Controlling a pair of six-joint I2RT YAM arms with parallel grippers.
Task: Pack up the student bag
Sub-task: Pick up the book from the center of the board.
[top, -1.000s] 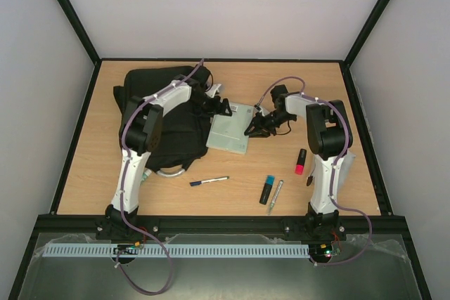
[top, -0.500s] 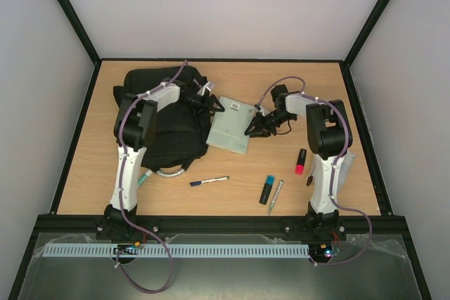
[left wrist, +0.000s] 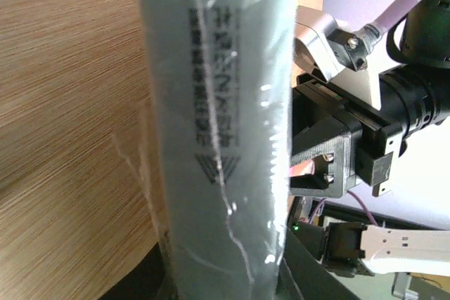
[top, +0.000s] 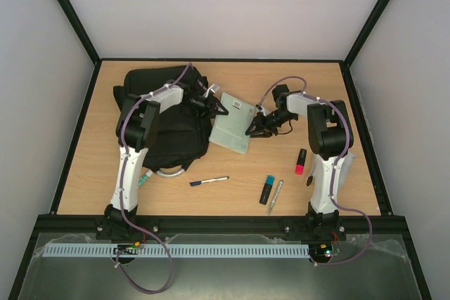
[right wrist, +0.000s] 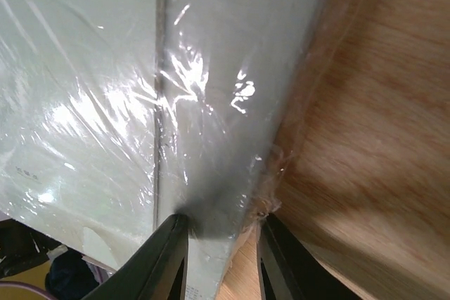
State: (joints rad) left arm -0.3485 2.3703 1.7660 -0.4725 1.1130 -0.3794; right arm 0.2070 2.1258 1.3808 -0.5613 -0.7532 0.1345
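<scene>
I should next lift my left gripper high above the table with the notebook and then let go of the notebook, because my right gripper is at its other edge and can keep hold of it.
The student bag (top: 165,114), black and soft, lies at the back left of the table. Just to its right a grey-green notebook (top: 235,128) in clear plastic wrap is held between both arms, its far edge tipped up. My left gripper (top: 218,108) is shut on its upper left corner; in the left wrist view the notebook's spine (left wrist: 218,103) fills the frame and hides my fingers. My right gripper (top: 254,130) is shut on the notebook's right edge. In the right wrist view the notebook (right wrist: 211,68) sits between the two black fingers of the right gripper (right wrist: 221,258).
A black pen (top: 209,181), a blue highlighter (top: 267,189), a silver pen (top: 275,197) and a red marker (top: 300,161) lie on the near half of the table. A green pen (top: 144,179) lies by the left arm. The bag's pale loop handle (top: 172,171) points toward me.
My left gripper has closed on the notebook's left corner. The notebook has tipped up and shifted slightly toward the back. The right gripper has kept its hold.
</scene>
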